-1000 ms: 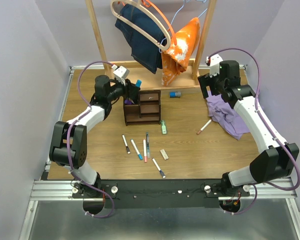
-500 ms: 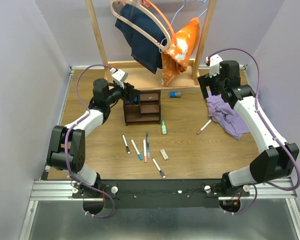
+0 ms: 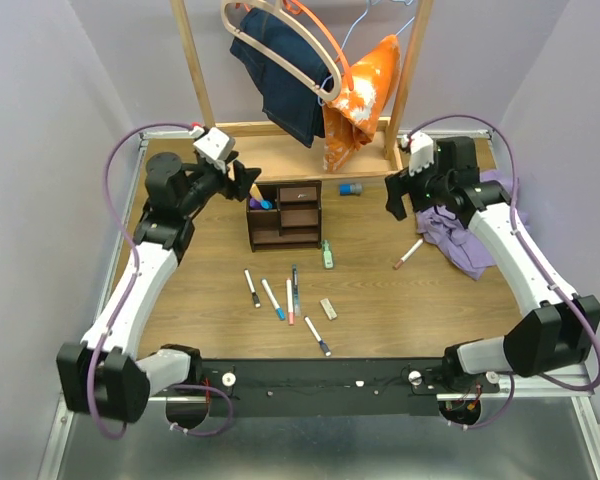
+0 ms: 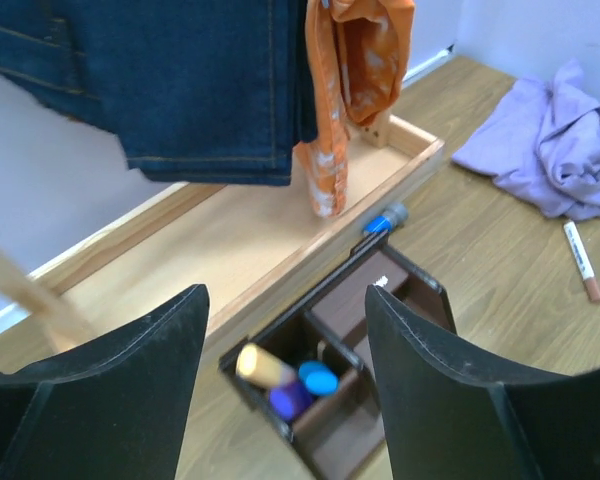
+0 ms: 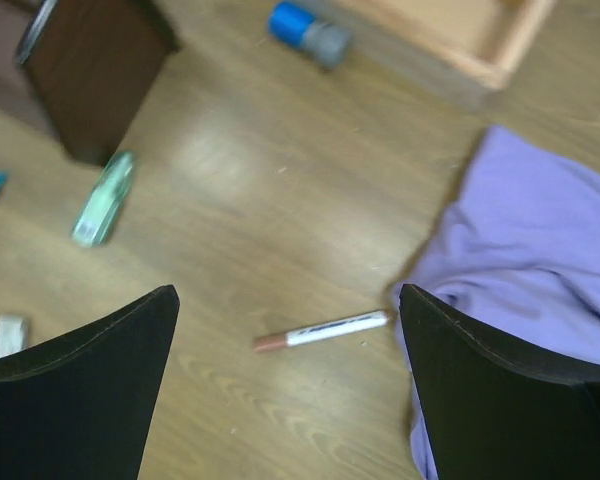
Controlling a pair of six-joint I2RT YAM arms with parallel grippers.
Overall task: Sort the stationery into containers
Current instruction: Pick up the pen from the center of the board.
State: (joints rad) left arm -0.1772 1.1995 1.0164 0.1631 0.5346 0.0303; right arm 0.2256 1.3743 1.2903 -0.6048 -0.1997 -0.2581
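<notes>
The white marker lies below my right gripper and runs from finger to finger, so next I will turn the gripper and lower it onto the white marker's body [image 3: 404, 258] [image 5: 302, 335] beside its pink-brown tip.
The dark brown organizer [image 3: 285, 215] stands mid-table. Its back left slot holds a tan-topped, a purple and a blue-topped item [image 4: 318, 378]. My left gripper [image 3: 242, 182] is open and empty, above and left of that slot [image 4: 285, 296]. Several white pens [image 3: 273, 299], a beige eraser [image 3: 328, 308] and a green highlighter [image 3: 327, 254] lie in front of the organizer. A white marker with a pink-brown tip [image 3: 408, 254] lies below my open, empty right gripper [image 3: 395, 195], between its fingers in the right wrist view [image 5: 325, 328]. A blue-capped item [image 3: 350, 188] lies by the rack base.
A light-wood clothes rack [image 3: 280, 135] with jeans and an orange cloth stands at the back. A crumpled purple cloth [image 3: 460, 230] lies at the right, touching the marker's end [image 5: 520, 250]. Purple walls close both sides.
My left gripper has drawn back up and to the left from the organizer; a blue-topped item now stands in the slot. My right gripper has swung left, still partly over the purple cloth.
</notes>
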